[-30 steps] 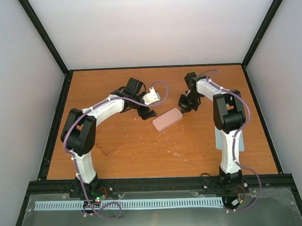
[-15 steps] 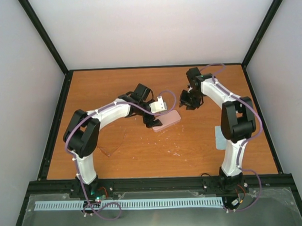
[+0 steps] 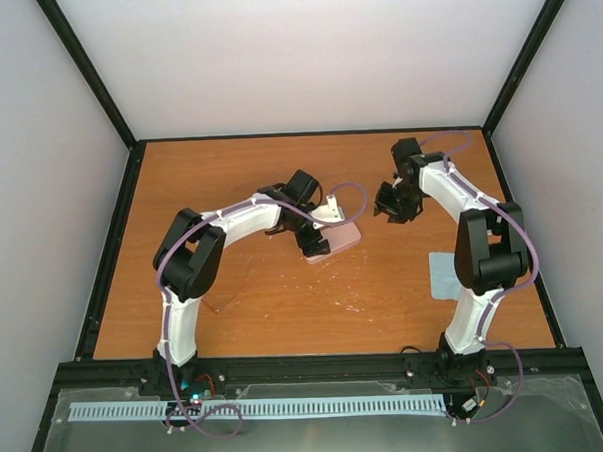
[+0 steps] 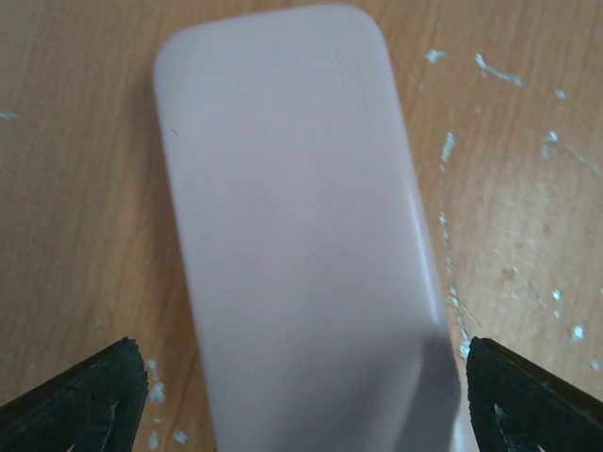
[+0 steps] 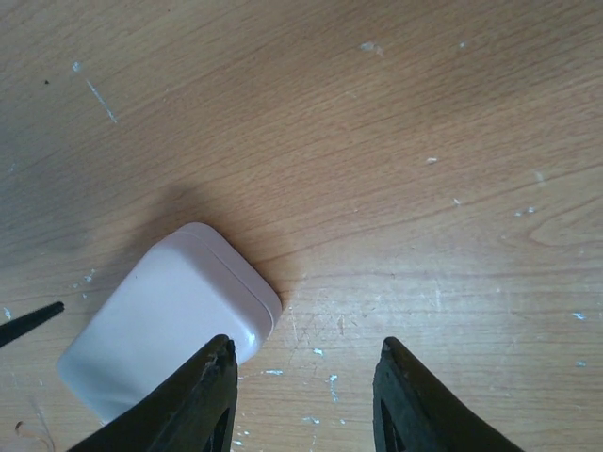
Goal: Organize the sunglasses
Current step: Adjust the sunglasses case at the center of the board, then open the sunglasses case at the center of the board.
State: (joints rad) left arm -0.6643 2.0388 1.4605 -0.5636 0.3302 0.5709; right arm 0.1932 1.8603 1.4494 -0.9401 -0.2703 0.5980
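Note:
The long sides of the pale pink case are already between the open fingers of my left gripper, so next I should lower that gripper over the case and close it on both long sides.
The sunglasses (image 3: pixel 227 287) lie flat on the wood at the left, thin reddish frame and amber lenses hard to tell from the board. Neither gripper is near them. My left gripper (image 3: pixel 315 239) hangs over the pale pink case (image 3: pixel 340 238), open. In the left wrist view its fingertips (image 4: pixel 94 395) stand wide on either side of the case (image 4: pixel 292 226), a strip of wood showing on the left. My right gripper (image 5: pixel 306 386) is open over bare wood, just right of the case's end (image 5: pixel 170 320), and holds nothing.
A light blue cloth (image 3: pixel 442 276) lies at the right, partly behind the right arm. Black frame rails (image 3: pixel 113 254) and grey walls close in the wooden table (image 3: pixel 315 305). White scuff marks dot the board near the case.
My left gripper has swung right and now straddles the pink case. My right gripper has opened and drawn back to the right, away from the case's end.

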